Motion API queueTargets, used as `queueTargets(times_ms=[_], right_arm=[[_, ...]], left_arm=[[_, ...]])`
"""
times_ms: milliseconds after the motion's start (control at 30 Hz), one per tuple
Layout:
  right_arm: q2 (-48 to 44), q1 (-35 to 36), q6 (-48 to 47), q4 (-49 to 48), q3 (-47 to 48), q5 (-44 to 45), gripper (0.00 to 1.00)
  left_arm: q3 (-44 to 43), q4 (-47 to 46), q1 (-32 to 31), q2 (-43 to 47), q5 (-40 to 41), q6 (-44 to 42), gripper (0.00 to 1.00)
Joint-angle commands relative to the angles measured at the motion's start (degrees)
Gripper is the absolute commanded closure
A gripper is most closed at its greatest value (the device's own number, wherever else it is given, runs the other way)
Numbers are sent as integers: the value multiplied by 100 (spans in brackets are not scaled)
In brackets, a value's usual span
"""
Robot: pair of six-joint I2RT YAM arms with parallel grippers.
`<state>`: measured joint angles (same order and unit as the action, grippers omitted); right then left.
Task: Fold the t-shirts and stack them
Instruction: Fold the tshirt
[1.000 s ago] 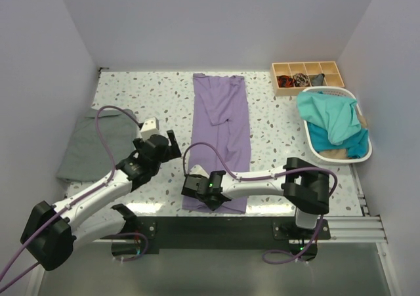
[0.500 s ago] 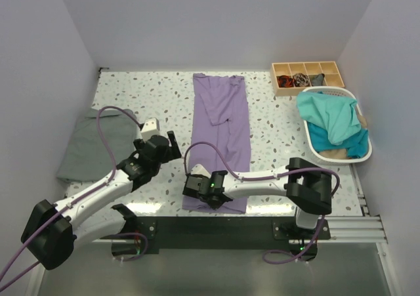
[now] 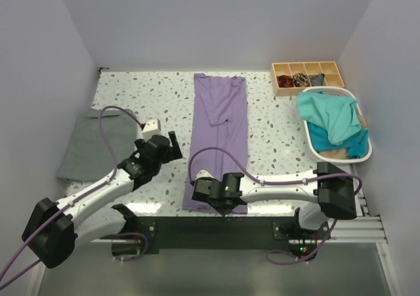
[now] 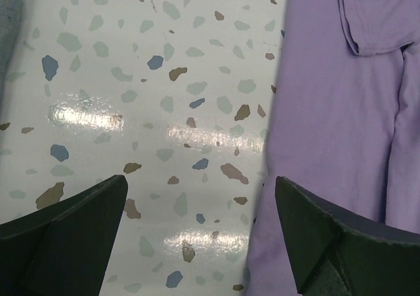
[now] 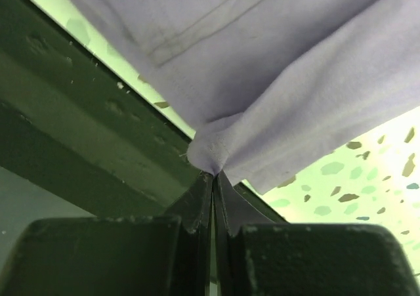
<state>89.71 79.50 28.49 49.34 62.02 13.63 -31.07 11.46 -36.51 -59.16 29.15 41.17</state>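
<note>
The shirt's unheld near corner on the grey t-shirt's side (image 3: 186,207) lies back from my left gripper and below it, so I will move that gripper back and down to it.
The lavender t-shirt (image 3: 220,125) lies folded into a long strip down the middle of the table, its left edge showing in the left wrist view (image 4: 341,138). My right gripper (image 3: 223,201) is shut on the shirt's near hem at the table's front edge; the pinched lavender cloth (image 5: 275,79) bunches at the fingertips (image 5: 213,178). My left gripper (image 3: 172,144) is open and empty over bare table just left of the shirt, its fingers (image 4: 65,237) apart. A folded grey t-shirt (image 3: 95,145) lies at the left. Teal t-shirts (image 3: 331,122) sit in the basket.
A white plastic basket (image 3: 357,102) stands at the right edge. A small wooden compartment tray (image 3: 307,77) holding small items is at the back right. The dark front rail (image 5: 79,125) runs under the table's near edge. Speckled tabletop (image 3: 282,138).
My right arm has shifted to the right along the front edge, its gripper moving right across the lavender shirt's near hem. The left arm has barely moved.
</note>
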Motion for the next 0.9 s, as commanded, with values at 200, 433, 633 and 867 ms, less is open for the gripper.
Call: queueTargets(times_ms=[200,433,633,867], right_arm=[[241,179,305,444,258,945,30],[-892,-477,1201,682,-258,1687,23],[-2307,-1577,1633,-185,-1620,784,23],[-2906,-1657,2195,-1005,-2466,-157,24]], left_arm=[[-48,-241,4,-26,-76,-249,0],[30,-180,4,229,-706,-487,0],[830,-540,-101,607,-1814,-92,0],[1831,-1050,-295,1326,-2887,795,0]])
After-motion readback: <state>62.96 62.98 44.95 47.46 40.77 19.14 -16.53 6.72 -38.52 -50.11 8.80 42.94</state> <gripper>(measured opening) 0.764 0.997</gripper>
